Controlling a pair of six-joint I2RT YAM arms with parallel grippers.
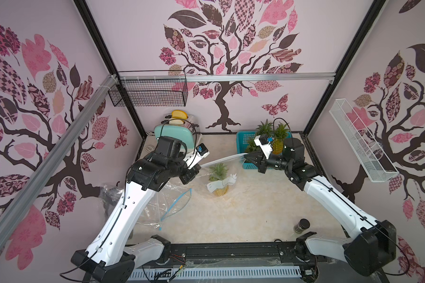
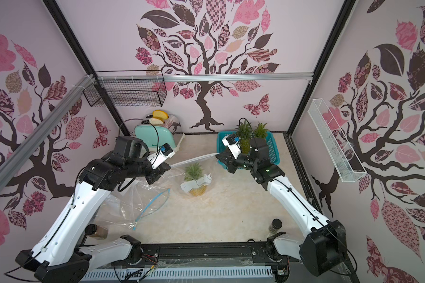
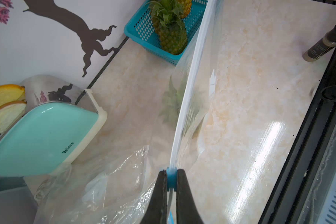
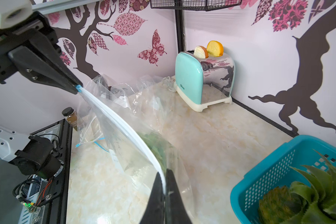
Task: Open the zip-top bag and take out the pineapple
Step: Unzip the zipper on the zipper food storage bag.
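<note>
My left gripper will next pull a little farther back toward its base and only then open its fingers to let go of the blue slider (image 3: 171, 177), because the slider is nearly at the end of the zip strip (image 3: 192, 77).
A clear zip-top bag (image 1: 221, 160) (image 2: 194, 160) hangs taut between my two grippers above mid-table, its white zip strip (image 3: 192, 77) (image 4: 124, 124) running from one to the other. My left gripper (image 3: 171, 178) (image 1: 198, 169) is shut on the blue slider (image 3: 171, 177) at the strip's left end. At the opposite end, my right gripper (image 4: 164, 182) (image 1: 245, 156) is shut on the strip. The pineapple (image 1: 219, 181) (image 2: 196, 181) sits inside the bag with a white paper tag across it. In the left wrist view its green crown (image 3: 173, 100) shows blurred through the plastic.
A teal basket (image 1: 241, 144) holding other pineapples stands behind my right gripper. A mint toaster (image 1: 174, 133) with bread slices is at the back left. Empty plastic bags (image 1: 162, 203) lie under my left arm. A spice jar (image 1: 302, 225) stands front right, another (image 2: 97, 230) front left.
</note>
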